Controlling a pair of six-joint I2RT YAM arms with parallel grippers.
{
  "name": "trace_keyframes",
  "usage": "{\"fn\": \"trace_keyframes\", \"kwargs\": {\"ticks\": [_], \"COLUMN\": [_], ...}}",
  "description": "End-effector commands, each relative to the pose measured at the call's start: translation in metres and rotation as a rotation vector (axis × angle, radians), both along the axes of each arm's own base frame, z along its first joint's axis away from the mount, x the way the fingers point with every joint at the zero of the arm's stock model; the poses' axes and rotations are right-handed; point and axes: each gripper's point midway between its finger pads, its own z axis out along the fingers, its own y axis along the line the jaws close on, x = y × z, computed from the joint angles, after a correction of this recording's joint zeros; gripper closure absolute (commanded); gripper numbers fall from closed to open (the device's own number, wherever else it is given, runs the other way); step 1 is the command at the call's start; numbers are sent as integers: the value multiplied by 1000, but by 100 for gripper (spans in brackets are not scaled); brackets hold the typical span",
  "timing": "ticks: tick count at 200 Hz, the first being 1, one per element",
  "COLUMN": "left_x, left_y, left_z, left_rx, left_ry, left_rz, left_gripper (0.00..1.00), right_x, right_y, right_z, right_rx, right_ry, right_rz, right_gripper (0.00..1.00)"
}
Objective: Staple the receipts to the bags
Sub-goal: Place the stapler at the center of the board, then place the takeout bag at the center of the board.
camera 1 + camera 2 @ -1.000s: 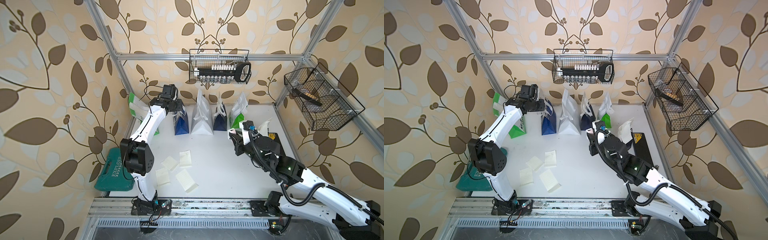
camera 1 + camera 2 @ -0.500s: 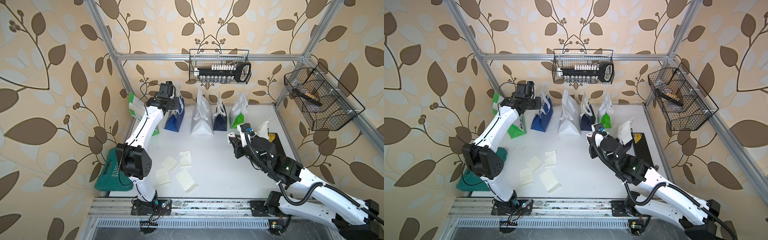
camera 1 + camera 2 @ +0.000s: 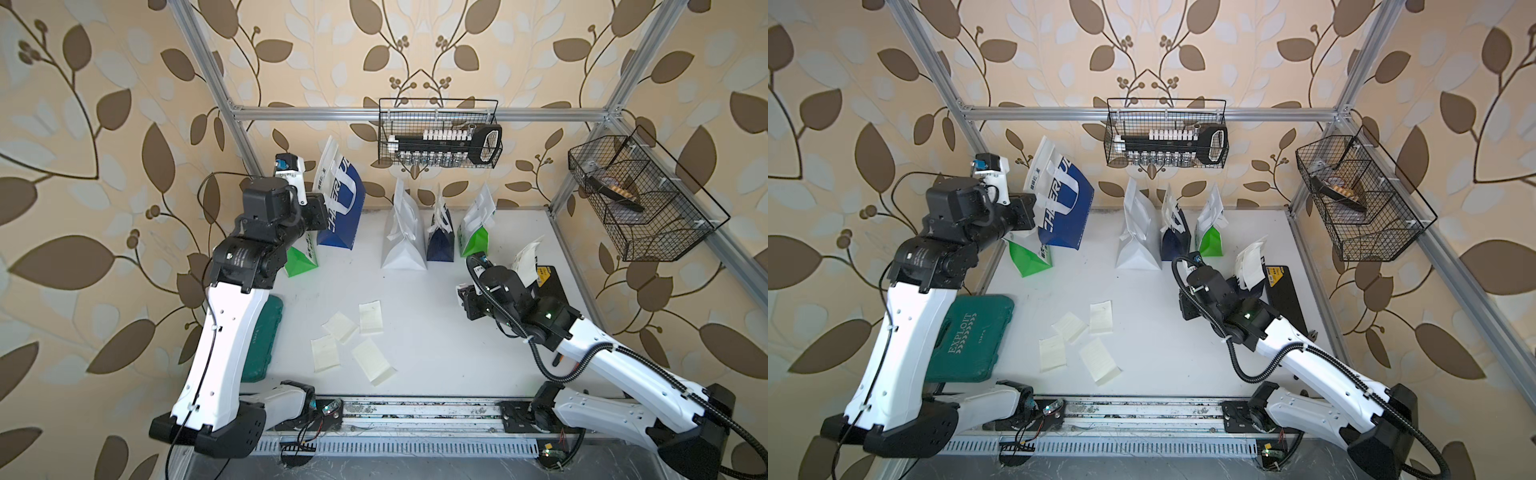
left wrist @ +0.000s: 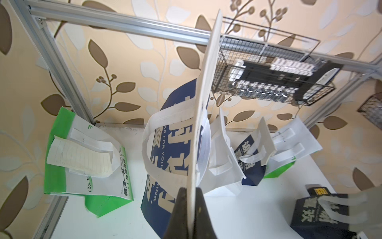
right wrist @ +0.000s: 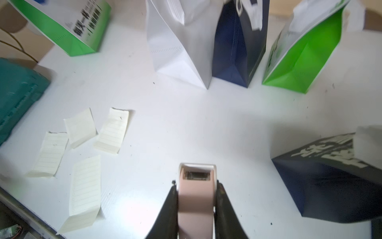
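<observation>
I will lower my right gripper to the bare tabletop beside the other navy bag and release the pink stapler (image 5: 196,198), since that clear patch is below my gripper.
My left gripper (image 4: 191,193) is shut on the top edge of a navy blue bag (image 3: 343,208) with white lettering, which hangs tilted above the table's back left. A pink stapler (image 5: 196,198) is clamped in my right gripper (image 5: 196,186), low over the table right of centre. Several loose receipts (image 3: 370,318) lie flat front of centre. A green-and-white bag (image 4: 103,186) at the back left carries a receipt (image 4: 80,157) on its face. White (image 3: 403,245), navy (image 3: 439,245) and green (image 3: 473,243) bags stand along the back. Another navy bag (image 5: 330,178) lies at the right.
A teal tool case (image 3: 967,336) lies at the table's left edge beside my left arm. A wire basket (image 3: 440,141) hangs on the back rail and another wire basket (image 3: 640,199) on the right wall. Aluminium frame posts stand at the back corners.
My left gripper has closed on the blue bag's top edge and lifted it up and leftward off the table. My right gripper, with the stapler, has moved down.
</observation>
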Motion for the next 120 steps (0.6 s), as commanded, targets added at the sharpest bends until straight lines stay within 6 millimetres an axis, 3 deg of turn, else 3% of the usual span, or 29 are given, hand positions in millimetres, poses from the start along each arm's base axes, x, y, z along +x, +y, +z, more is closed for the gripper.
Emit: {"fn": "trace_keyframes", "kwargs": {"ticks": [1, 63, 92, 120], "left_x": [-18, -70, -85, -100], "left_y": [-22, -68, -79, -87], "left_z": [-2, -7, -20, -33], "left_rx": [-42, -76, -78, -83], "left_ry": [11, 3, 30, 75], "left_rz": [-132, -404, -466, -523], "left_gripper": [100, 100, 100, 100], "right_x": [-10, -4, -3, -1], "right_y": [-8, -60, -72, -72], "right_z": [-41, -123, -138, -145], "right_rx": [-9, -190, -220, -206], "right_ry": [204, 450, 470, 474], "right_rz": [-12, -163, -204, -220], "right_gripper": [100, 100, 100, 94]}}
